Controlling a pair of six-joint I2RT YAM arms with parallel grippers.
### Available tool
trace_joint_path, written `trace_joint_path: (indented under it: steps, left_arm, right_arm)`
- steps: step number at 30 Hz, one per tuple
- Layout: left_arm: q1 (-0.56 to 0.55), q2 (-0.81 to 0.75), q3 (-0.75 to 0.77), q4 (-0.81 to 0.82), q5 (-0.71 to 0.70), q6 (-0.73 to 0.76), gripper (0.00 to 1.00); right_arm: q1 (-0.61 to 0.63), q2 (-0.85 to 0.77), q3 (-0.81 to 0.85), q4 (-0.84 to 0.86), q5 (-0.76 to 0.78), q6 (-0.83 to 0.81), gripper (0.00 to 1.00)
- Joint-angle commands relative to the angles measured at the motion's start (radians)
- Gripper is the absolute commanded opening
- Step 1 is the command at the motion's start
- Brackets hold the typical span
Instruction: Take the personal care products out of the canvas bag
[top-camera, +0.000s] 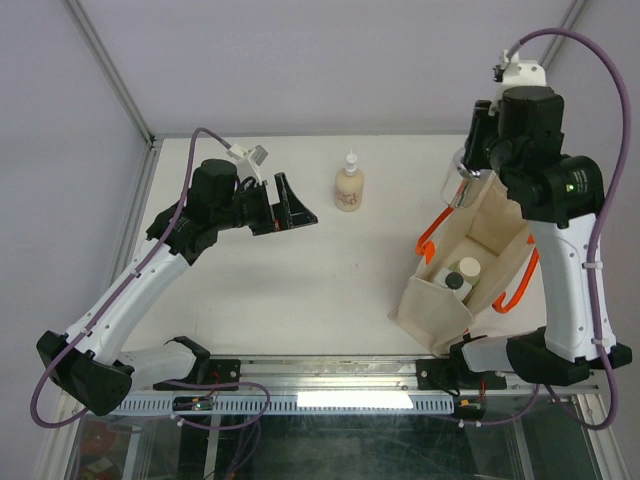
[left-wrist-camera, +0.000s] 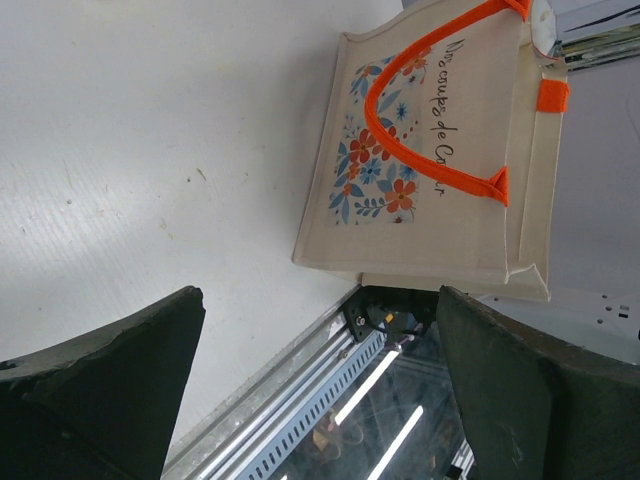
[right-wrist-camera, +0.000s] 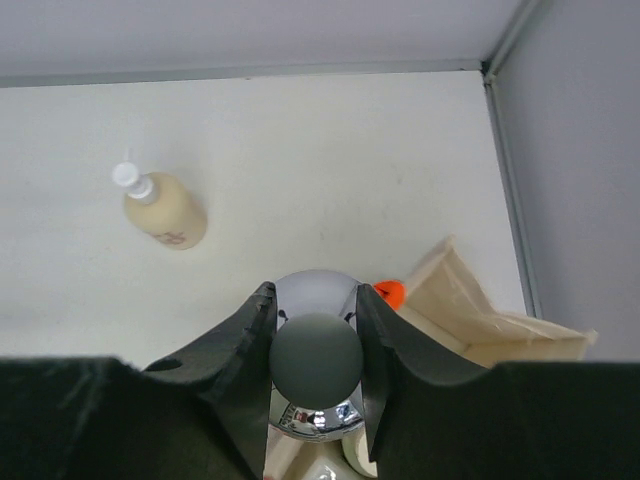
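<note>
The silver bottle goes left in the top view and down with my right gripper next, for release there, since the tabletop beside the pump bottle (top-camera: 349, 187) is bare.
The canvas bag (top-camera: 448, 300) stands open at the right of the table, its orange handles (top-camera: 432, 232) hanging down outside; its printed side shows in the left wrist view (left-wrist-camera: 440, 150). My right gripper (top-camera: 468, 172) is raised above the bag's far end and shut on the small silver-capped bottle (right-wrist-camera: 316, 360), fingers (right-wrist-camera: 250, 340) on both sides of it. Two bottle tops, one whitish (top-camera: 470, 268) and one dark (top-camera: 455, 281), show inside the bag. The cream pump bottle (top-camera: 349, 187) stands upright on the table at the far middle, also in the right wrist view (right-wrist-camera: 165, 210). My left gripper (top-camera: 290, 205) is open and empty, left of the pump bottle.
The enclosure's white walls and metal posts (top-camera: 110, 70) close in the back and sides. A metal rail (top-camera: 330, 375) with the arm bases runs along the near edge. A purple cable (top-camera: 600, 120) loops over the right arm.
</note>
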Motion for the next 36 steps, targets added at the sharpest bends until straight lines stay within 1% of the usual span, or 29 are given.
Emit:
trace_joint_path:
  steps: [1, 3, 5, 10, 15, 21, 28, 33, 36]
  left_arm:
    - [0.007, -0.003, 0.054, 0.043, -0.015, 0.027, 0.99]
    - [0.007, -0.009, 0.061, 0.041, -0.036, 0.032, 0.99]
    - [0.007, -0.012, 0.072, 0.031, -0.058, 0.042, 0.99]
    - [0.007, -0.022, 0.105, -0.012, -0.124, 0.071, 0.99]
    - [0.008, -0.041, 0.119, -0.048, -0.177, 0.092, 0.99]
    - [0.008, -0.06, 0.115, -0.089, -0.214, 0.097, 0.99]
    - [0.008, -0.061, 0.124, -0.126, -0.256, 0.1, 0.99]
    - [0.008, -0.041, 0.155, -0.16, -0.284, 0.119, 0.99]
    - [0.008, -0.027, 0.177, -0.177, -0.3, 0.131, 0.99]
  right_arm:
    - [0.127, 0.075, 0.186, 0.103, 0.043, -0.027, 0.0]
    - [0.172, 0.116, 0.206, 0.116, 0.039, -0.02, 0.0]
    - [0.203, 0.134, 0.172, 0.154, 0.015, 0.001, 0.0]
    - [0.278, 0.15, -0.019, 0.331, -0.052, 0.044, 0.0]
    - [0.315, 0.167, -0.244, 0.569, -0.119, 0.055, 0.0]
    - [0.341, 0.237, -0.383, 0.801, -0.16, 0.05, 0.0]
    - [0.357, 0.369, -0.396, 0.954, -0.215, 0.019, 0.0]
    - [0.356, 0.457, -0.358, 0.982, -0.211, -0.023, 0.0]
    - [0.355, 0.48, -0.371, 1.004, -0.214, -0.049, 0.0]
